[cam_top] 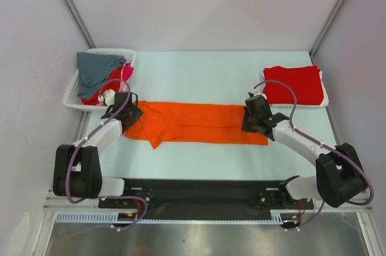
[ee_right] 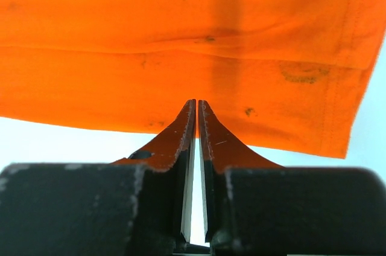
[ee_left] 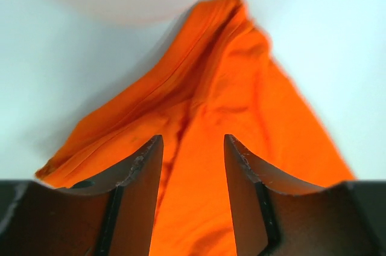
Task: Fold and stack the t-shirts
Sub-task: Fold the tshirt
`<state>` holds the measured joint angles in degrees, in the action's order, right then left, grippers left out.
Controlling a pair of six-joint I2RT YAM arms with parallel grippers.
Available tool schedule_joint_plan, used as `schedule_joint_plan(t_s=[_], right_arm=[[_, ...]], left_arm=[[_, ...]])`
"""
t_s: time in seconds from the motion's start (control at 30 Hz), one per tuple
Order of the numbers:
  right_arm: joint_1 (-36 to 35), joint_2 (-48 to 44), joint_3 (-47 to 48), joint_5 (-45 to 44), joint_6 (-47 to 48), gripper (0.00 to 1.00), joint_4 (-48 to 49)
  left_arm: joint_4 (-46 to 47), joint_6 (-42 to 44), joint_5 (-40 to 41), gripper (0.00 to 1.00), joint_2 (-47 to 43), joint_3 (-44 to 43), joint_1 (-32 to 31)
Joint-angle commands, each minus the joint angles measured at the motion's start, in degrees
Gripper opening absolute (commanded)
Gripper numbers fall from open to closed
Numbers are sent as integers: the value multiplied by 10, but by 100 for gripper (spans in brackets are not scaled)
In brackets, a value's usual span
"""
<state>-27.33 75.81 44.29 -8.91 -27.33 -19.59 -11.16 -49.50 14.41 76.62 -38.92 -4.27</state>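
The far corner of the orange shirt's bunched end is ridged and lies past the open fingers, so my left gripper should move outward and down onto it next.
A bright orange t-shirt lies stretched out left to right across the middle of the table, folded into a long band with its left end bunched. My left gripper is open over that left end, and orange cloth shows between and below the spread fingers. My right gripper is shut at the shirt's right end, its tips at the near hem of the flat orange cloth. A folded red t-shirt lies at the back right.
A white mesh basket stands at the back left, holding a grey tee on top of red and pink ones. A white edge shows under the folded red shirt. Grey walls close in the table on both sides.
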Motion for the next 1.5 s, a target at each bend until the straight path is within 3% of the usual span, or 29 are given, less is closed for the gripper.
schedule_joint_plan(t_s=[0.0, 0.4, 0.67, 1.17, 1.27, 1.3, 1.37, 1.47], right_arm=[[3, -12, -7, 19, -5, 9, 27], [10, -31, -18, 31, -4, 9, 32], [20, -44, -29, 44, -7, 10, 36], [34, -66, -37, 63, -11, 9, 39], [37, -72, -39, 69, -11, 9, 40], [39, -76, -39, 71, -11, 9, 40], [40, -80, -40, 71, -12, 9, 39], [43, -87, -44, 75, -11, 9, 40]], left_arm=[[28, 5, 27, 50, 28, -71, 1], [-20, -5, 55, 51, 193, -211, 0], [-117, -11, 84, 52, 301, -306, -15], [-197, 0, 99, 45, 378, -383, -15], [-200, 16, 82, 33, 385, -388, -15], [-199, 18, 77, 20, 385, -385, -16], [-197, 22, 76, 3, 381, -381, -16], [-195, 21, 83, 0, 373, -377, -17]])
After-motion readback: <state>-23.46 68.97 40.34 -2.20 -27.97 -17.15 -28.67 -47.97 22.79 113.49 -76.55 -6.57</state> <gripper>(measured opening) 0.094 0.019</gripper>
